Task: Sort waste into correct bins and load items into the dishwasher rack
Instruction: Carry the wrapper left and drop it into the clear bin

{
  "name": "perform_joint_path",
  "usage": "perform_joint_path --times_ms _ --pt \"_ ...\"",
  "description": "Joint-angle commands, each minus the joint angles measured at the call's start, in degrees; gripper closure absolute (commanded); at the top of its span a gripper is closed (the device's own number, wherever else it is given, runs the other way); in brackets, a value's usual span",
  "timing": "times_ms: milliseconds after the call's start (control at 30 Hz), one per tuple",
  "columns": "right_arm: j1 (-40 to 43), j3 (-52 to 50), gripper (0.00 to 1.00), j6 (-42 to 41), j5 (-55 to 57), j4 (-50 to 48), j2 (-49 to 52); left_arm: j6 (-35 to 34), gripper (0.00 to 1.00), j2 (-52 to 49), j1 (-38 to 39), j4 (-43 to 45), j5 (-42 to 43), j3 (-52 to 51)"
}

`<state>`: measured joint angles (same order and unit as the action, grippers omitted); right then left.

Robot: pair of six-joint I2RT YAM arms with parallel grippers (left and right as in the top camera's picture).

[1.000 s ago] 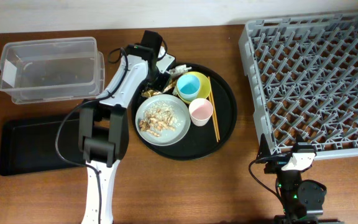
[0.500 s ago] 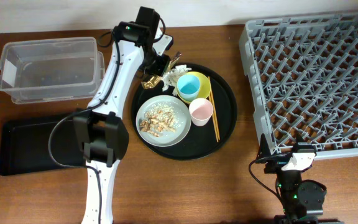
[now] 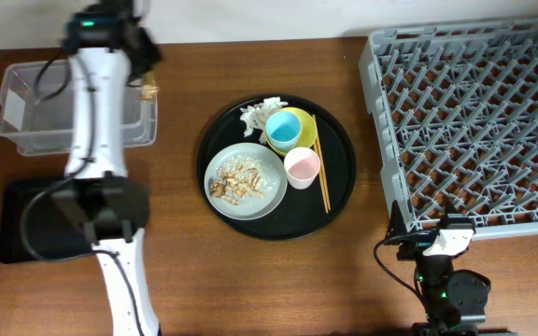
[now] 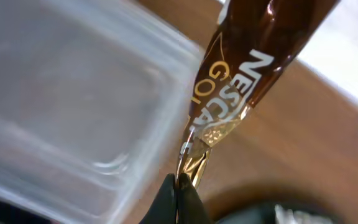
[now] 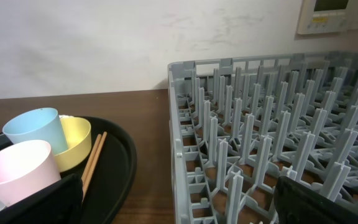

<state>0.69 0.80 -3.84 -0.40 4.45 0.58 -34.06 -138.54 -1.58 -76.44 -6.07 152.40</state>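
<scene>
My left gripper shifts to the left in the overhead view next and opens over the clear tub's inside [image 3: 68, 105] [image 4: 67, 99], as the gold-brown wrapper hangs at the tub's rim.
My left gripper [image 3: 144, 73] is shut on the gold-brown wrapper [image 3: 145, 91] and holds it above the right rim of the clear tub [image 3: 63, 107]. In the left wrist view the wrapper [image 4: 241, 87] hangs from the shut jaws [image 4: 180, 191] beside the tub [image 4: 67, 106]. The white napkin [image 3: 257, 114], light-blue cup [image 3: 283, 132] inside the yellow bowl [image 3: 304, 119], pink cup [image 3: 302, 167], chopsticks [image 3: 321, 177] and grey plate [image 3: 269, 168] with food scraps [image 3: 236, 182] sit on the round tray. My right gripper [image 3: 434, 245] is open and empty at the front edge of the grey rack [image 3: 465, 112].
The round black tray [image 3: 339, 163] sits mid-table. The shallow black rectangular tray [image 3: 26, 219] lies front left, partly under my left arm. The right wrist view shows the rack's near corner [image 5: 185, 143] right of the round tray [image 5: 120, 168].
My left gripper has lifted the gold-brown wrapper off the round tray and carried it left to the clear tub's right rim. The right arm has not moved.
</scene>
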Motion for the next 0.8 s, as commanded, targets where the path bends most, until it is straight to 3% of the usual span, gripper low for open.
perform_joint_path --times_ms 0,167,200,233,267,300,400,467,567,667,767 --pt "-0.3 -0.5 0.02 0.4 0.5 0.1 -0.1 -23.0 0.99 -0.3 -6.0 -1.1 -1.7 0.6" --pt "-0.3 -0.5 0.02 0.4 0.5 0.1 -0.1 -28.3 0.96 -0.7 -10.4 0.4 -1.7 0.6" --pt "-0.3 -0.5 0.02 0.4 0.5 0.1 -0.1 -28.3 0.84 -1.0 -11.0 1.0 -1.7 0.6" --pt "-0.3 -0.5 0.02 0.4 0.5 0.1 -0.1 -28.3 0.65 -1.0 -11.4 1.2 -1.7 0.6" --pt "-0.3 -0.5 0.02 0.4 0.5 0.1 -0.1 -28.3 0.23 -1.2 -11.6 1.4 -1.7 0.6" --pt "-0.3 -0.5 0.02 0.4 0.5 0.1 -0.1 -28.2 0.01 -1.2 -11.8 1.4 -1.7 0.6" --pt "-0.3 -0.5 0.02 0.4 0.5 0.1 -0.1 -27.9 0.01 -1.2 -12.0 0.6 -1.0 0.6" --pt "-0.3 -0.5 0.02 0.4 0.5 0.1 -0.1 -23.7 0.01 -1.2 -12.0 0.6 5.0 0.7" --pt "-0.3 -0.5 0.02 0.4 0.5 0.1 -0.1 -9.9 0.01 -1.2 -11.5 1.7 20.5 0.7" --pt "-0.3 -0.5 0.02 0.4 0.5 0.1 -0.1 1.0 0.02 -1.2 -9.3 2.4 26.7 0.7" --pt "-0.3 -0.5 0.02 0.4 0.5 0.1 -0.1 12.5 0.06 -1.2 -3.9 1.6 27.3 0.6"
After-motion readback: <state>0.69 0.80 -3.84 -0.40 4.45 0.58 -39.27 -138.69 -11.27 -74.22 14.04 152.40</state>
